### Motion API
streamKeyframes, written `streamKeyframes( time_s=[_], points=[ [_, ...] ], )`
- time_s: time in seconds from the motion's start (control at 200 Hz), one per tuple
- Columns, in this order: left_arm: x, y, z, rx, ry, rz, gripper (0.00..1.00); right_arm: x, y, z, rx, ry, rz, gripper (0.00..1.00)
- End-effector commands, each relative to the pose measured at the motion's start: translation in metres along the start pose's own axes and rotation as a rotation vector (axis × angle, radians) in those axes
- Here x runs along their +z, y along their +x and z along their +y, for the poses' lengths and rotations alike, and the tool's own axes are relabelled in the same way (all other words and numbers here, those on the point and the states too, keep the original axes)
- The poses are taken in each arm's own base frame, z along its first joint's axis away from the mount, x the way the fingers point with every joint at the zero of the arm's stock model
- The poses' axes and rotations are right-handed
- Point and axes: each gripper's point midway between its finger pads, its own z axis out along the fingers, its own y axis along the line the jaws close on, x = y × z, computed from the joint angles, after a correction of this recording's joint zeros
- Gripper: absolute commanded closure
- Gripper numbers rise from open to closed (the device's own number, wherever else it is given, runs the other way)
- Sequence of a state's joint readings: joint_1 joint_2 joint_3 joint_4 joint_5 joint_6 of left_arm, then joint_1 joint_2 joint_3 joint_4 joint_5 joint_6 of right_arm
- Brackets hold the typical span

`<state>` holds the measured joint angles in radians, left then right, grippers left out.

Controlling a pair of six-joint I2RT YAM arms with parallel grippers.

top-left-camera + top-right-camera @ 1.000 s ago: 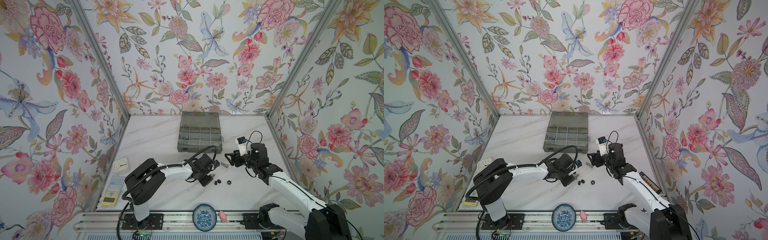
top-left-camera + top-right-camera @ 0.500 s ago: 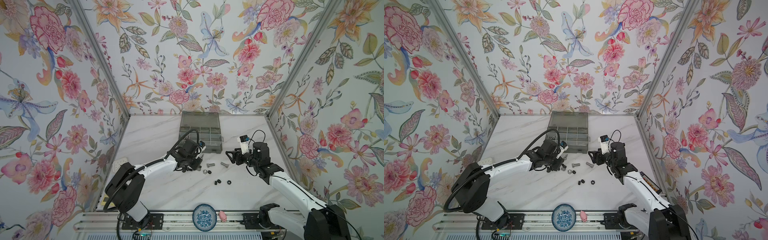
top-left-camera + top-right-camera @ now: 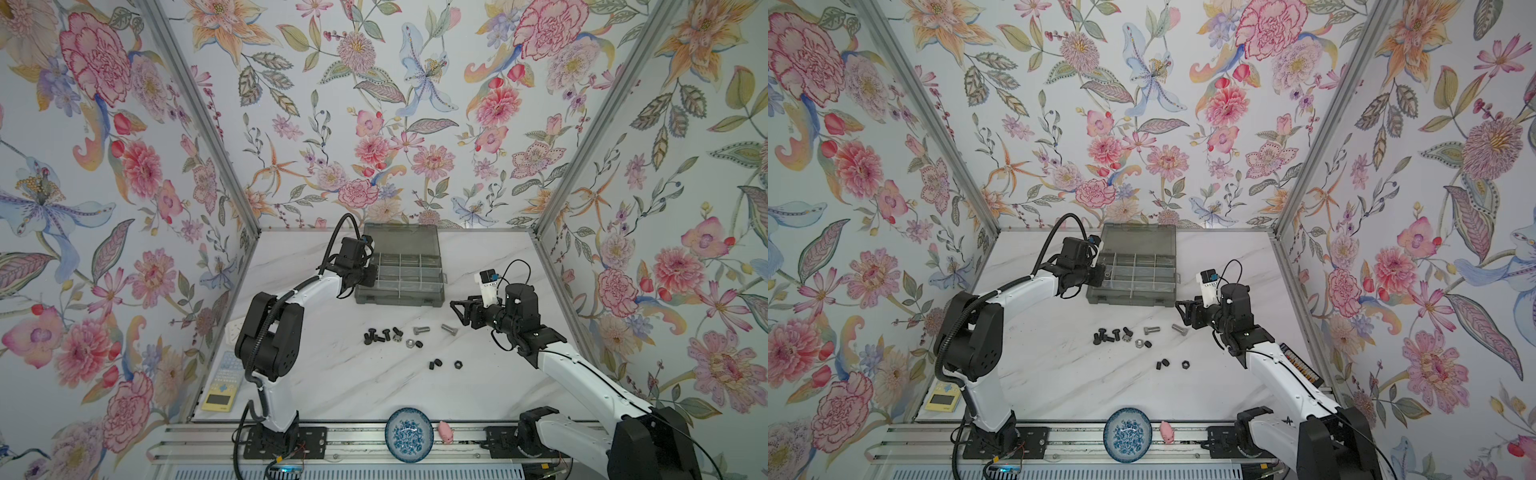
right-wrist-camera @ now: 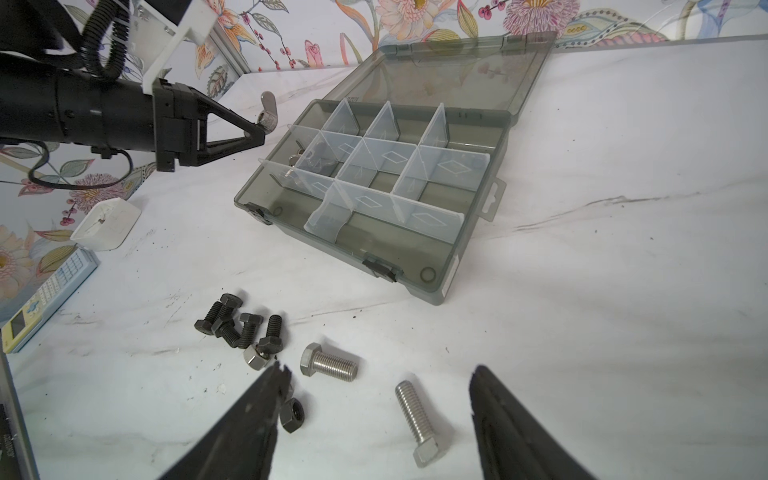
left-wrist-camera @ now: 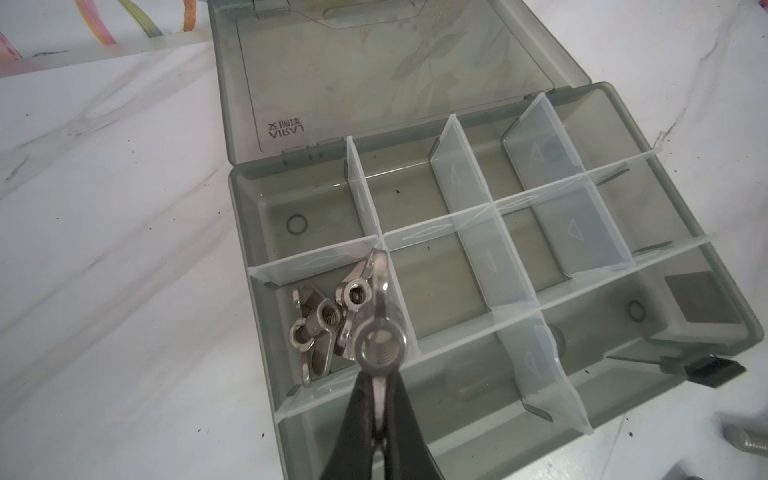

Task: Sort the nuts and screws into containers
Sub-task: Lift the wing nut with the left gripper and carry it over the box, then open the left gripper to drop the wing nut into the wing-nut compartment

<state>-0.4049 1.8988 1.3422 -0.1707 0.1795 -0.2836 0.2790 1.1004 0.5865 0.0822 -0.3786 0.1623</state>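
Note:
Next, I lower my left gripper to the wing nuts in the organizer box's middle-row section below and release this matching silver one.
My left gripper (image 5: 380,374) is shut on a silver wing nut (image 5: 380,328) and hangs over the left side of the smoky grey organizer box (image 3: 399,298). It is above a middle-row compartment where other wing nuts (image 5: 316,328) lie. In both top views the left gripper (image 3: 370,272) (image 3: 1102,274) is at the box's left edge. My right gripper (image 4: 378,382) (image 3: 459,311) is open just above two silver screws (image 4: 330,368) (image 4: 415,417). Several black screws (image 4: 241,326), a silver nut (image 4: 255,357) and a black hex nut (image 4: 293,415) lie beside them. Three more black nuts (image 3: 435,364) (image 3: 458,364) lie nearer the front.
The box lid (image 5: 374,62) lies open flat toward the back wall. A blue-and-white bowl (image 3: 409,434) and a small pink object (image 3: 446,432) sit on the front rail. A yellow-and-blue keypad device (image 3: 222,384) and a white block (image 3: 235,330) lie along the left wall.
My left arm has swung from the loose pile near the table's middle back to the organizer box, carrying the wing nut. The right arm has barely moved.

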Motion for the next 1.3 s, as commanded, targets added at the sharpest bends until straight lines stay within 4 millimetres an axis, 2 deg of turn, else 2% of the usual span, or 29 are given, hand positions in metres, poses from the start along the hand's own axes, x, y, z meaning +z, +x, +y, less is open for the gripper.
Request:
streamKeyframes(
  time_s=[0.0,0.335,1.101,1.141,1.221,1.296],
  points=[
    [0.009,-0.003,0.002,0.009,0.014,0.018,1.00,-0.001,0.003,-0.002,0.018,-0.001,-0.007,0.27],
    [0.022,0.002,0.016,-0.010,-0.013,0.040,1.00,-0.001,0.002,-0.001,0.025,-0.005,-0.006,0.27],
    [0.036,0.012,0.023,-0.029,-0.022,0.069,1.00,-0.001,0.004,-0.001,0.026,-0.004,-0.003,0.27],
    [0.037,0.011,0.024,-0.028,-0.023,0.069,0.95,-0.002,0.004,-0.001,0.026,-0.003,-0.003,0.27],
    [0.035,0.011,0.025,-0.028,-0.030,0.066,0.79,-0.002,0.003,0.000,0.024,-0.004,-0.004,0.27],
    [0.031,0.007,0.025,-0.022,-0.036,0.055,0.71,-0.003,0.003,0.000,0.024,-0.004,-0.006,0.27]
  ],
)
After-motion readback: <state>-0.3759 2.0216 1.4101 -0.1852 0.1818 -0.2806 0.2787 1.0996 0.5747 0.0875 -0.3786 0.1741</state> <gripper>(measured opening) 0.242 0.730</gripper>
